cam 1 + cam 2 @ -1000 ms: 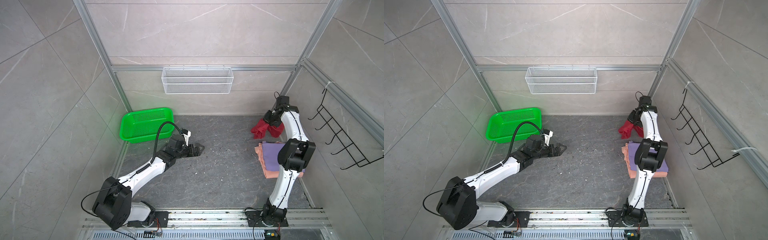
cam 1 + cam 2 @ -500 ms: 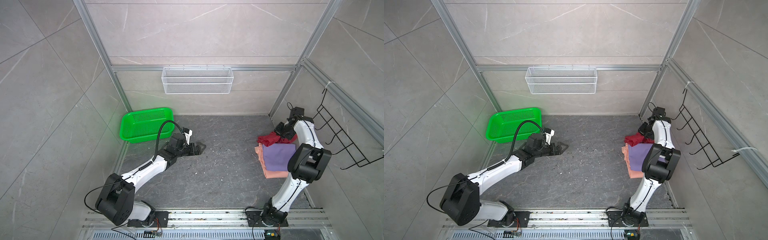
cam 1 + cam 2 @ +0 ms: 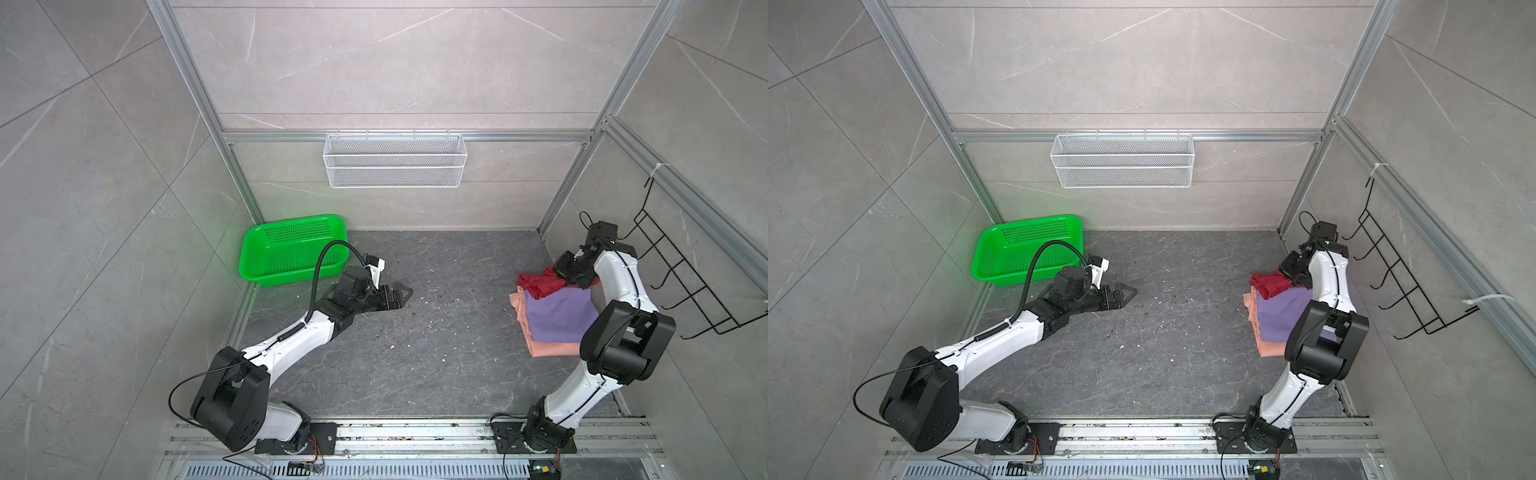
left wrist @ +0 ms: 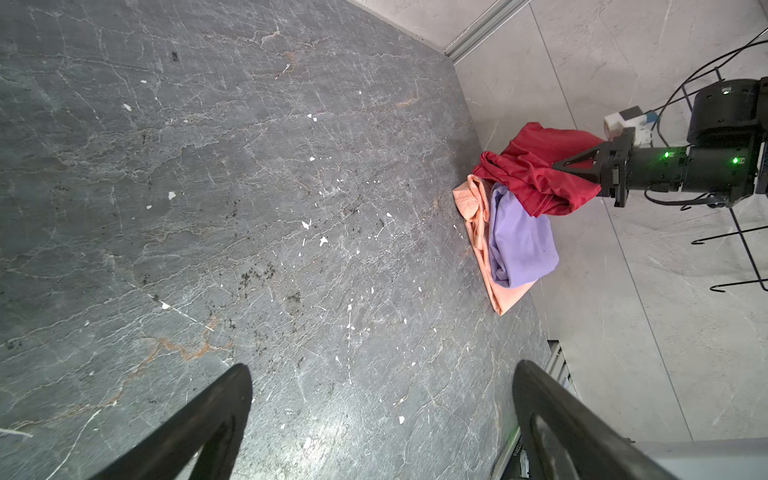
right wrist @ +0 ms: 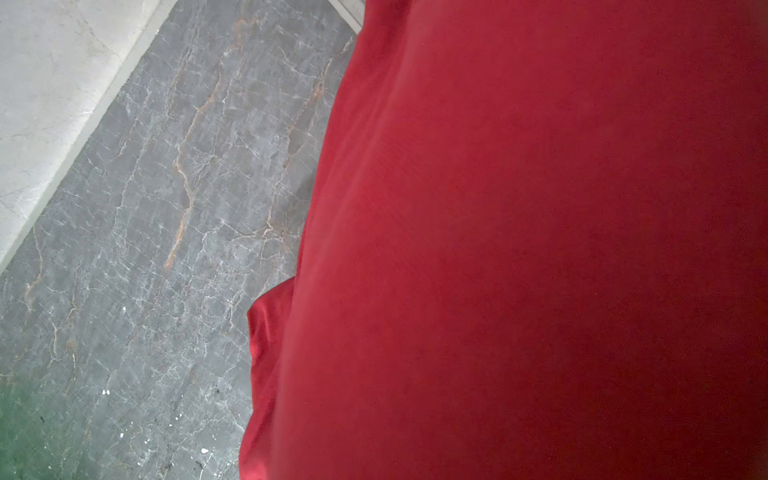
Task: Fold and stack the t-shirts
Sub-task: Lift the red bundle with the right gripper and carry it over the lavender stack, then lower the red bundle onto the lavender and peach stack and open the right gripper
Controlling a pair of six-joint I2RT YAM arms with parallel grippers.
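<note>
The dark red t-shirt bunches up on the far end of the stack, so the robot needs to raise its right gripper, pull it back over the lavender t-shirt (image 3: 559, 316) and lower it to let go.
A lavender t-shirt (image 3: 559, 316) (image 3: 1281, 313) lies folded on a folded salmon t-shirt (image 3: 548, 349) (image 3: 1268, 349) by the right wall. The dark red t-shirt (image 3: 538, 284) (image 3: 1268, 284) is bunched on the stack's far end. My right gripper (image 3: 560, 273) (image 4: 559, 164) is shut on it; in the right wrist view the red t-shirt (image 5: 540, 249) hides the jaws. In the left wrist view, red (image 4: 536, 170) droops over lavender (image 4: 519, 241) and salmon (image 4: 478, 224). My left gripper (image 3: 401, 294) (image 3: 1127, 293) (image 4: 384, 368) is open and empty, low over bare floor near the basket.
A green perforated basket (image 3: 291, 249) (image 3: 1025, 249) stands in the back left corner. A white wire basket (image 3: 395, 166) hangs on the back wall. A black hook rack (image 3: 685, 282) sticks out from the right wall close to my right arm.
My right gripper has carried the red t-shirt from the back of the floor toward the right wall, onto the far end of the stack. The left arm has barely shifted.
</note>
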